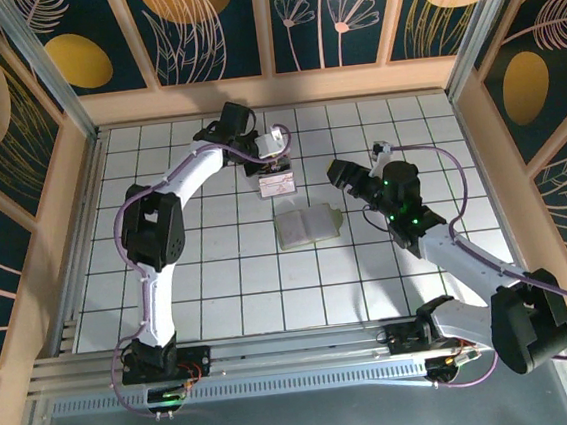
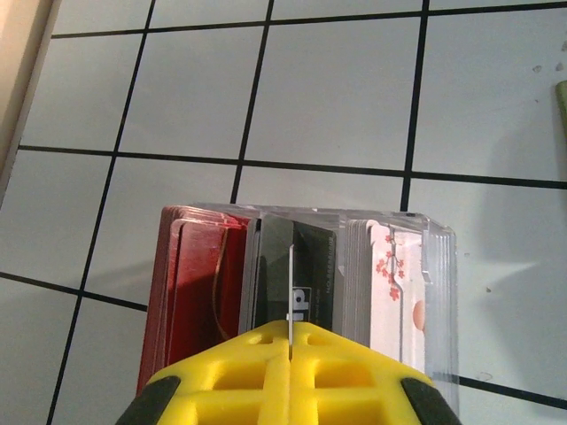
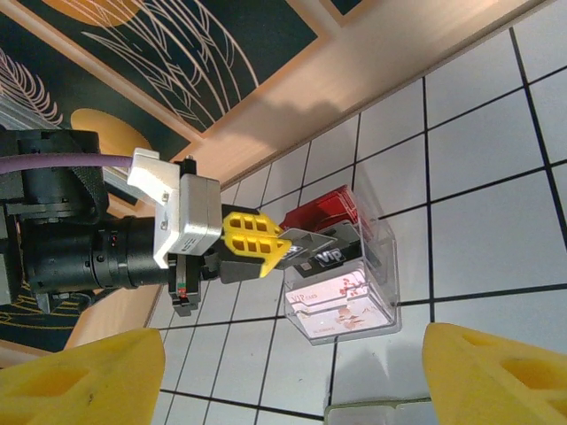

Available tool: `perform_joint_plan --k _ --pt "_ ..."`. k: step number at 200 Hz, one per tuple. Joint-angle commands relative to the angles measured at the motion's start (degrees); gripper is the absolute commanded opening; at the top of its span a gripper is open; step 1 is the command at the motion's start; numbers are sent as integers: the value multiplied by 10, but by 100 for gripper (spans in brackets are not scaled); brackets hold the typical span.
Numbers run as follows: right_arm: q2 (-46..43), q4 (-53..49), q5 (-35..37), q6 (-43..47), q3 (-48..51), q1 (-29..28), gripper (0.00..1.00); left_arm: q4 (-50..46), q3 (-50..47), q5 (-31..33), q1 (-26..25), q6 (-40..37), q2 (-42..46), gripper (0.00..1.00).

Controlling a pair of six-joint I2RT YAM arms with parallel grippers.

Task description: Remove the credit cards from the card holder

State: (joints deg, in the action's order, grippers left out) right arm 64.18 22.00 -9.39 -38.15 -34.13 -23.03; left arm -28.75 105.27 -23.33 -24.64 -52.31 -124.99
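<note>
My left gripper should next move down toward the clear box (image 1: 277,184) and let go of the grey credit card beside the black cards, because the middle section of the cards is below my fingertips.
The card holder (image 1: 308,223) lies open on the tiles at mid-table, pale inside with a green edge; a strip of it shows in the right wrist view (image 3: 381,414). My left gripper (image 1: 275,160) (image 2: 290,329) (image 3: 276,246) is shut on a thin grey credit card (image 2: 291,266) (image 3: 307,239). It holds the card edge-on over a small clear box (image 1: 277,184) (image 2: 436,266) (image 3: 376,266), which contains red (image 2: 190,283), black and white cards. My right gripper (image 1: 343,178) (image 3: 292,381) stands open to the right of the box, nothing between its fingers.
A wooden wall (image 1: 272,90) borders the tiled table (image 1: 231,288) at the back and sides. The left arm (image 1: 194,171) reaches across the back left. The right arm (image 1: 459,256) lies along the front right.
</note>
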Motion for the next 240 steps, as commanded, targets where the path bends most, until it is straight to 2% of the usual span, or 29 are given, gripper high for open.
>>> perform_joint_plan --k 1,165,172,179,194,240 --pt "-14 -8 18 10 -19 -4 77 -23 33 -11 5 -25 -22 0" --pt "-21 -13 19 7 -19 -4 78 -74 127 -22 4 -19 -101 0" --pt "-20 -13 18 6 -19 -4 77 -80 132 -22 4 -19 -102 7" --pt "-20 -13 18 7 -19 -4 78 -87 137 -22 4 -20 -104 8" --pt "-19 -12 17 6 -18 -4 78 -94 142 -23 4 -20 -102 26" --pt "-3 -13 16 9 -25 -7 77 -107 143 -20 3 -12 -81 29"
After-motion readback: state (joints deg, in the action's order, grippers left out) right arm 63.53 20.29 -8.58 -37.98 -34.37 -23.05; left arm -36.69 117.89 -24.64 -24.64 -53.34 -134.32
